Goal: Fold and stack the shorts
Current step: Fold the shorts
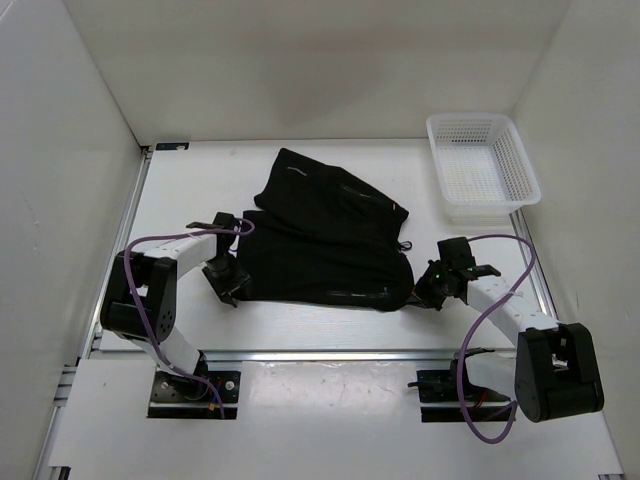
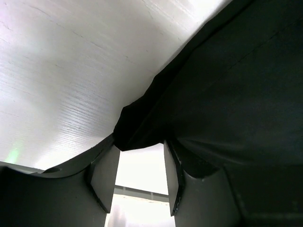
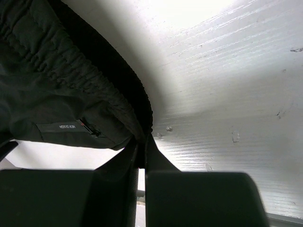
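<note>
My right gripper rises next and carries the waistband outward to let go of it over the tilted layer's basket-side corner (image 1: 400, 213), since the near layer still lies spread flat.
The black shorts (image 1: 330, 240) lie spread in the middle of the table, a flat near layer with a tilted layer behind it. My left gripper (image 1: 228, 283) is at their near left corner. In the left wrist view its fingers (image 2: 105, 176) stand apart, and the fabric edge (image 2: 142, 135) drapes across the tips of this left gripper (image 2: 139, 158) with white table showing between them. My right gripper (image 1: 426, 290) is at the near right corner. In the right wrist view this right gripper (image 3: 142, 144) is shut on the gathered waistband (image 3: 137, 118) of the shorts (image 3: 57, 85).
A white mesh basket (image 1: 482, 165) stands at the back right, apart from the fabric. White walls close in the table on the left, back and right. A metal rail (image 1: 330, 352) runs along the near edge between the arm bases.
</note>
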Tool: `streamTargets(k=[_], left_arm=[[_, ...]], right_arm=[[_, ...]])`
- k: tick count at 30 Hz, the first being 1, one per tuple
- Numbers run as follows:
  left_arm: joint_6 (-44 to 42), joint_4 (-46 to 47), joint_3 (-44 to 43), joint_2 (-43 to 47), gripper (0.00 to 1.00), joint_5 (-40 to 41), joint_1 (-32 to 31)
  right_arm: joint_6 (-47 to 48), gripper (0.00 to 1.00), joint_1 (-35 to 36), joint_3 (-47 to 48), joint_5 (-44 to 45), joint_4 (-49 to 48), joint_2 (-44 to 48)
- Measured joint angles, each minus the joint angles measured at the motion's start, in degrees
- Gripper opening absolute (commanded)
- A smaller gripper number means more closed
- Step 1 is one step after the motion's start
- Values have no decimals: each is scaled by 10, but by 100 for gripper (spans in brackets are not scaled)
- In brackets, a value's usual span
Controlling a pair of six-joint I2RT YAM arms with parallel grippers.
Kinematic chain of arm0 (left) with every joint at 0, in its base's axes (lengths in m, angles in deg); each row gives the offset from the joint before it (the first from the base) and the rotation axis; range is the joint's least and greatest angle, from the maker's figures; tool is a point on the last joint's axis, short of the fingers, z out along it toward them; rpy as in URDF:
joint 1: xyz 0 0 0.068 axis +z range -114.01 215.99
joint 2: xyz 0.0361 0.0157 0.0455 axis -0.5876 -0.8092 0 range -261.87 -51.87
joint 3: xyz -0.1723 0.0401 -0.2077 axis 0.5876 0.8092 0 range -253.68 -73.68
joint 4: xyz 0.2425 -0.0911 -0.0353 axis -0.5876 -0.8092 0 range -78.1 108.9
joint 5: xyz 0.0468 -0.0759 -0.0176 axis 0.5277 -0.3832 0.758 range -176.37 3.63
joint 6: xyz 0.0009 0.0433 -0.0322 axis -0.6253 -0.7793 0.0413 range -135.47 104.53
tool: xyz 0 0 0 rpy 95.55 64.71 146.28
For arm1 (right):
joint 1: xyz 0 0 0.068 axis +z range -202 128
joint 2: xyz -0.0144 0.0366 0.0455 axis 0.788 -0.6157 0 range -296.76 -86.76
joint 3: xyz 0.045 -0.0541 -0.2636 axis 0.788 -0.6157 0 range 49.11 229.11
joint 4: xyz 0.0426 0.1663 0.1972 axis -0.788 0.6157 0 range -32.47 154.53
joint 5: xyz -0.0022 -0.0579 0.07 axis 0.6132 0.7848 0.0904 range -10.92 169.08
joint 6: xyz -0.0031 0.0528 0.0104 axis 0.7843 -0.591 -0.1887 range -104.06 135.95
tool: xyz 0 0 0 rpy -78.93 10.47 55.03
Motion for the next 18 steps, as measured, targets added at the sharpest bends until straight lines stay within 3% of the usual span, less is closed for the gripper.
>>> streamTargets(k=[8,18], left_arm=[[2,7,-3,0,47,5,10],[1,17,-3,13,64,33,18]], right_arm=[[2,0,0,1,1,2,0],[7,0,0,1,1,5,0]])
